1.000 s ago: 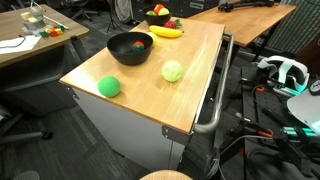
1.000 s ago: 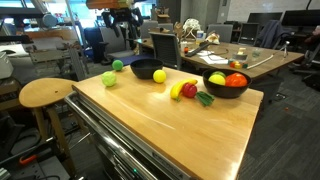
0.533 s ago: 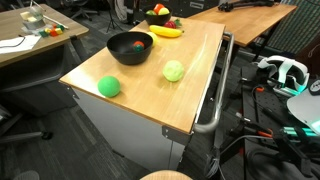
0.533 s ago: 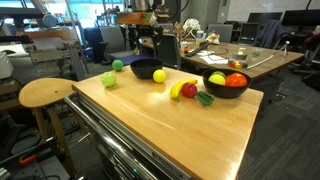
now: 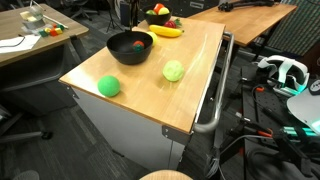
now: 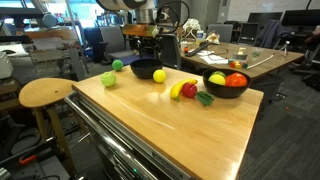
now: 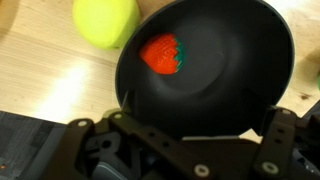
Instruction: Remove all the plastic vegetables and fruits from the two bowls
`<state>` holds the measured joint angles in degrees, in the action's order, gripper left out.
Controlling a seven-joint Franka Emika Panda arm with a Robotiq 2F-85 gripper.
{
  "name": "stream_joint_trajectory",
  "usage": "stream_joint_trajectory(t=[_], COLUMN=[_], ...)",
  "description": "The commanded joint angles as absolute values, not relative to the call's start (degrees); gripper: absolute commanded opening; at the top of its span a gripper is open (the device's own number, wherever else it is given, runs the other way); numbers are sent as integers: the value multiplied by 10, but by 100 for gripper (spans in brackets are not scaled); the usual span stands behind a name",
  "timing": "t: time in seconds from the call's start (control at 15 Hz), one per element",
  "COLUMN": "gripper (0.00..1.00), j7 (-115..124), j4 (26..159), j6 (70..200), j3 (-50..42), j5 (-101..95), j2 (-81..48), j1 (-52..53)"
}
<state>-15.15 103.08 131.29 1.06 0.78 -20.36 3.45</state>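
Observation:
The open gripper moves down into the smaller bowl (image 7: 220, 60) and toward the yellow-green ball's side next, fingers astride the red strawberry (image 7: 161, 54), which lies alone below it there.
My gripper (image 7: 197, 115) hangs open just above the smaller black bowl (image 7: 220, 60), its fingers both over the bowl. A small red piece (image 7: 160, 53) with a green cap lies alone in that bowl. A yellow-green ball (image 7: 105, 20) rests on the table just outside the rim. In an exterior view the gripper (image 6: 148, 50) is over this bowl (image 6: 146, 74). The wider bowl (image 6: 226, 92) holds a yellow-green piece (image 6: 216, 78) and a red-orange one (image 6: 236, 80). Between the bowls lie a banana (image 6: 180, 89) and a red radish (image 6: 190, 90).
A bright green ball (image 5: 108, 86) and a pale green ball (image 5: 173, 71) lie on the wooden table (image 5: 150, 95), away from the bowls. The radish's green leaves sit by the wider bowl. A round stool (image 6: 45, 93) stands beside the table.
The arm has come in from behind the table and now stands over the smaller bowl. The gripper stays open. The fruits and bowls have not moved.

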Motion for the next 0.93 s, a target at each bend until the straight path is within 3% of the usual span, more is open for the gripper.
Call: stream_joint_trajectory(t=[0.0, 0.73, 0.87], gripper=[100, 99, 82], j7=[-145, -134, -129], j4=[1038, 1055, 1059], j6=[1314, 1332, 1334], j3=[21, 19, 19], j5=[-17, -56, -58], j2=[-208, -243, -243], j1=[31, 34, 34])
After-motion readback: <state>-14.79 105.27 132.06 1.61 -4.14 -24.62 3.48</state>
